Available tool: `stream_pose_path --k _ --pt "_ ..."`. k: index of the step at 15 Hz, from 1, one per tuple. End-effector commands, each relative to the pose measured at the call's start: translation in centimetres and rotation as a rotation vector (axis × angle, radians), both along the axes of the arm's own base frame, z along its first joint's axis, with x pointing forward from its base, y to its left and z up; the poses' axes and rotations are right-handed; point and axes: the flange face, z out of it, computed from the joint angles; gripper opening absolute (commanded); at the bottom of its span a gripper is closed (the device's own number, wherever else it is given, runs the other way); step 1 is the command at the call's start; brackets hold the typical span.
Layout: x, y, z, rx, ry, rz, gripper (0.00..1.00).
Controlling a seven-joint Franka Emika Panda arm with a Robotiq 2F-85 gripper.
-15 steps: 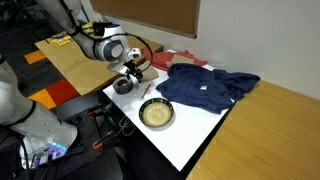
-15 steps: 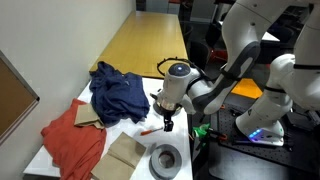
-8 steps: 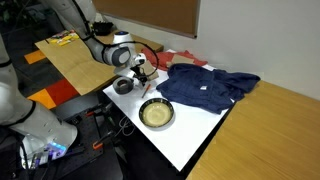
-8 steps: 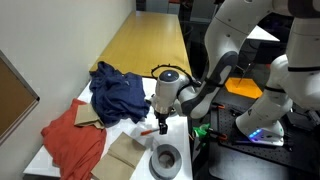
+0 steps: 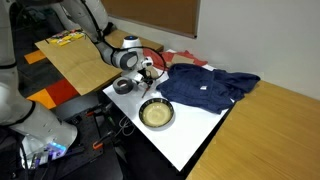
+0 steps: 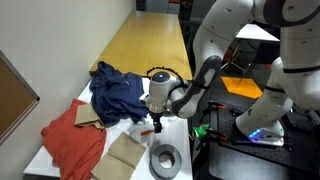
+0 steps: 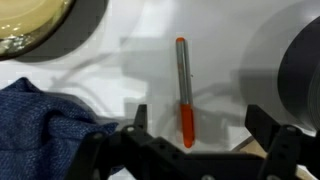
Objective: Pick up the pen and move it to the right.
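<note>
My gripper comes down onto the pen's red-orange end (image 7: 187, 124) next and closes its two fingers there, because that end lies on the table below the gap between the open fingers.
The pen (image 7: 183, 90) lies flat on the white table in the wrist view, with a grey upper part and a red-orange lower end. My gripper (image 7: 200, 128) is open and low over it. The pen's red end sits between the two fingertips (image 7: 140, 120), nearer the left one, and touches neither. In both exterior views the gripper (image 5: 143, 76) (image 6: 155, 124) hangs just above the table between the bowl and the tape roll. A bit of the red pen (image 6: 146, 131) shows beside the fingers.
A round bowl (image 5: 157, 114) (image 7: 30, 25) stands near the table's front edge. A grey tape roll (image 5: 123, 86) (image 6: 166, 158) is close by. A blue cloth (image 5: 205, 88) (image 6: 115, 92), a red cloth (image 6: 72, 140) and brown paper (image 6: 125, 155) lie beyond. A wooden table (image 6: 150, 45) adjoins.
The arm has swung over the pen and lowered, so the open gripper now sits close above the table around the pen's red end.
</note>
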Motion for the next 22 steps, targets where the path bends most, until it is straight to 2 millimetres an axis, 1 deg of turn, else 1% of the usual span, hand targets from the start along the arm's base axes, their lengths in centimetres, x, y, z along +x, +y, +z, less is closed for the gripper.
stream_pose_path --k 1,8,13,14,15,19,20,22 --pt "1.2 0.0 -1.2 0.013 0.018 0.007 1.00" --pt "1.4 0.5 -3.7 0.016 0.055 0.003 1.00" --pt "1.3 0.9 -5.0 0.020 0.076 0.006 1.00" --pt "1.3 1.0 -5.1 0.026 0.077 0.011 0.75" --pt "1.3 1.1 -5.3 0.026 0.076 0.011 0.74" --pt "1.5 1.2 -5.5 0.028 0.076 0.007 0.42" --pt "1.6 1.1 -5.4 0.028 0.073 0.003 0.36" --pt "1.8 0.9 -5.3 0.028 0.069 -0.004 0.21"
